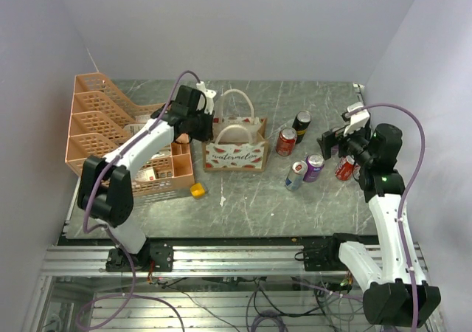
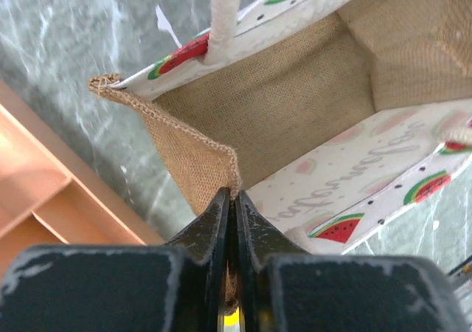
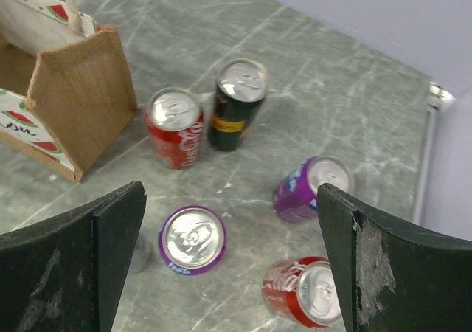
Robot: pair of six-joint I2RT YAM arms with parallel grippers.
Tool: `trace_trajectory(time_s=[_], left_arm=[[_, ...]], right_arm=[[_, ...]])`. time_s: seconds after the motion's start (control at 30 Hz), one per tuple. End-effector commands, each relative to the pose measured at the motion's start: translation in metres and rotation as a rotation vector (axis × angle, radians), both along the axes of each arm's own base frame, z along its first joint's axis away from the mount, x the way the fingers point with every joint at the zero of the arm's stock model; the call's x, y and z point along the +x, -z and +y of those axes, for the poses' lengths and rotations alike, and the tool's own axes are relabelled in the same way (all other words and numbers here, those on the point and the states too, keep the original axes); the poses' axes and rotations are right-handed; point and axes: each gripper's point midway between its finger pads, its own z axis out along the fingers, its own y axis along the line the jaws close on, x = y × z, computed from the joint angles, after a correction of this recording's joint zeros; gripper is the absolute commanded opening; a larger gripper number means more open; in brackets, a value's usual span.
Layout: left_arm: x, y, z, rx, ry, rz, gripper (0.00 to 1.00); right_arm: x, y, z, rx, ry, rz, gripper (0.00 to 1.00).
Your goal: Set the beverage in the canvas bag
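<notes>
The silver-blue can is standing upright below the robot's right gripper, to the gripper's left in the top view, so the right gripper should next move that way and down around the top of the can.
The canvas bag (image 1: 234, 153), tan with watermelon print and white handles, stands open at the table's middle. My left gripper (image 2: 232, 196) is shut on the woven rim of the canvas bag (image 2: 199, 155) at its left side, and the bag's inside shows nothing in it. Several beverage cans stand to the bag's right: a red one (image 3: 175, 125), a black one (image 3: 237, 102), a purple Fanta (image 3: 192, 237), another purple one (image 3: 310, 188) and a tilted red one (image 3: 306, 291). My right gripper (image 3: 230, 199) hovers open above them, holding nothing.
An orange mesh tray rack (image 1: 110, 125) fills the left side, close behind my left arm. A small yellow object (image 1: 197, 191) lies in front of the rack. A silver-blue can (image 1: 296, 175) stands near the purple one. The right wall runs close to my right arm.
</notes>
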Motion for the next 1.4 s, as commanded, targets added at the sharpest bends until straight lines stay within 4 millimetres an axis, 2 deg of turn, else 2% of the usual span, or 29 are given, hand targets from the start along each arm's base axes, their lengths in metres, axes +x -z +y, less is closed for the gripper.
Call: trace_trajectory(time_s=[0.0, 0.13, 0.37, 0.5, 0.67, 0.8, 1.03, 1.37], left_arm=[[-0.028, -0.005, -0.003, -0.041, 0.035, 0.003, 0.15], [-0.045, -0.004, -0.002, -0.069, 0.060, -0.010, 0.20], [-0.069, -0.016, -0.008, -0.158, 0.131, -0.059, 0.49], [-0.069, -0.026, -0.007, -0.161, 0.141, -0.101, 0.61], [-0.064, -0.033, -0.002, -0.132, 0.135, -0.145, 0.71], [-0.059, -0.036, 0.003, -0.102, 0.124, -0.170, 0.74], [-0.050, -0.044, 0.009, -0.072, 0.105, -0.224, 0.75], [-0.046, -0.043, 0.013, -0.054, 0.098, -0.241, 0.77]], right_arm=[[-0.017, 0.021, 0.036, -0.013, -0.254, 0.077, 1.00], [-0.034, 0.034, 0.055, -0.014, -0.425, 0.158, 1.00], [-0.049, 0.065, 0.060, -0.081, -0.483, 0.284, 1.00], [-0.050, 0.082, 0.062, -0.104, -0.483, 0.341, 1.00], [-0.048, 0.101, 0.070, -0.120, -0.505, 0.382, 1.00], [-0.045, 0.114, 0.077, -0.154, -0.513, 0.411, 0.98], [-0.040, 0.132, 0.083, -0.203, -0.506, 0.454, 0.88], [-0.036, 0.142, 0.086, -0.239, -0.490, 0.477, 0.62]])
